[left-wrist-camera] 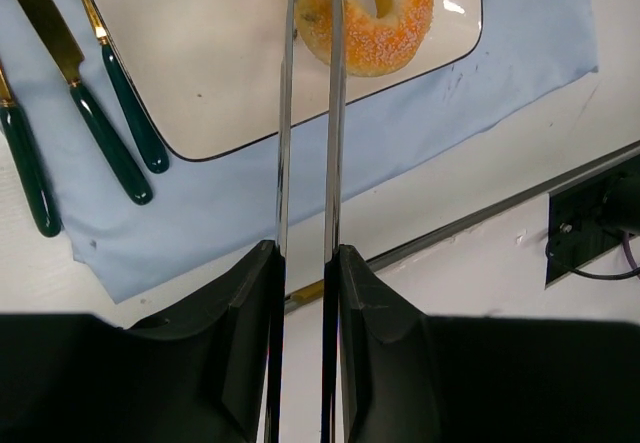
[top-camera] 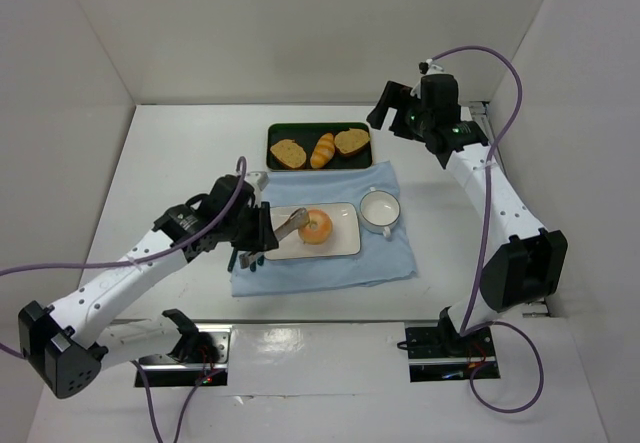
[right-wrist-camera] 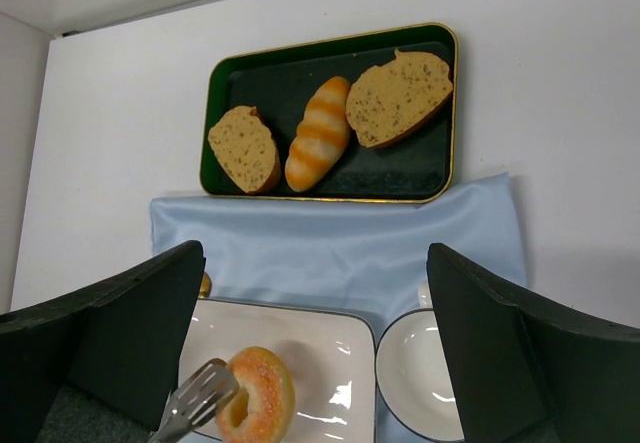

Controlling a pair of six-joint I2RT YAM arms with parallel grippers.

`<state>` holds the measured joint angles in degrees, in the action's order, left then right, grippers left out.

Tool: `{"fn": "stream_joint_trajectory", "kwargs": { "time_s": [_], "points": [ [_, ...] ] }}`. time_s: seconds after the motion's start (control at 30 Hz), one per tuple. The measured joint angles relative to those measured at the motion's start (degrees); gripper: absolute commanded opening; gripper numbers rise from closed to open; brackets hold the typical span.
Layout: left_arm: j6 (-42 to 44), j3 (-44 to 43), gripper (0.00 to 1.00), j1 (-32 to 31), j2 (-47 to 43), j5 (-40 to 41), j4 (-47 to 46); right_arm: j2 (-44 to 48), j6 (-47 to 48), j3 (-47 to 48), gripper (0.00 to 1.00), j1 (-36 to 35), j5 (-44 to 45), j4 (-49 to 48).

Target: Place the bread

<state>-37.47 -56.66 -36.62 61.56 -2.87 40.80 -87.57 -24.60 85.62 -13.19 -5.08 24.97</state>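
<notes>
The metal tongs go down toward the white plate below the bun (top-camera: 316, 249) (left-wrist-camera: 312, 83) next. My left gripper will then open enough for the tongs' ends to spread and leave the bun on the plate, while keeping hold of the tongs.
The bread (top-camera: 316, 227) is a golden-orange ring bun held just above the white plate (top-camera: 345, 241). In the right wrist view the bread (right-wrist-camera: 258, 408) hangs tilted from the tongs just above the plate (right-wrist-camera: 320, 358). My left gripper (top-camera: 258, 235) is shut on metal tongs (top-camera: 292, 222). The tong tips close on the bun's left side. In the left wrist view the tong arms (left-wrist-camera: 331, 113) run from my left gripper (left-wrist-camera: 305, 255) to the bread (left-wrist-camera: 385, 23) held just over the plate (left-wrist-camera: 220, 53). My right gripper (top-camera: 382, 111) is open and empty, high over the back right; its fingers frame the right wrist view (right-wrist-camera: 315, 258).
A dark green tray (top-camera: 277, 132) at the back holds two toast slices and an oblong roll (right-wrist-camera: 318, 133). A white cup (top-camera: 380, 208) stands right of the plate. Green-handled cutlery (left-wrist-camera: 110, 93) lies left of the plate on the blue cloth (top-camera: 330, 273).
</notes>
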Motion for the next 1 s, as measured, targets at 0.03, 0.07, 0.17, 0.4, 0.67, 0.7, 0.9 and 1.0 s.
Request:
{"fn": "stream_joint_trajectory", "kwargs": {
  "time_s": [0.03,0.07,0.17,0.4,0.67,0.7,0.9,1.0],
  "points": [
    [-0.3,0.2,0.29,-0.5,0.2,0.3,0.1,0.0,0.0,0.0,0.99,0.0,0.0,0.0],
    [-0.5,0.4,0.29,-1.1,0.5,0.6,0.0,0.0,0.0,0.1,0.99,0.0,0.0,0.1],
    [-0.7,0.9,0.29,-2.1,1.3,1.5,-0.6,0.0,0.0,0.5,0.99,0.0,0.0,0.3],
    [-1.8,3.1,0.30,-2.6,4.1,3.0,-2.1,0.1,0.0,0.9,0.99,0.0,0.0,0.4],
    [-1.8,3.2,0.36,-2.7,4.7,2.9,-2.5,0.2,0.0,0.9,0.99,0.0,0.0,0.4],
    [-1.8,3.2,0.36,-2.7,4.7,2.9,-2.4,0.3,0.0,0.9,0.99,0.0,0.0,0.3],
    [-1.8,2.3,0.46,-2.7,5.0,3.1,-2.1,0.4,0.0,0.9,0.99,0.0,0.0,0.3],
    [-1.8,1.3,0.50,-2.7,5.5,3.2,-1.7,0.4,0.0,0.9,0.99,0.0,0.1,0.3]
  ]
}}
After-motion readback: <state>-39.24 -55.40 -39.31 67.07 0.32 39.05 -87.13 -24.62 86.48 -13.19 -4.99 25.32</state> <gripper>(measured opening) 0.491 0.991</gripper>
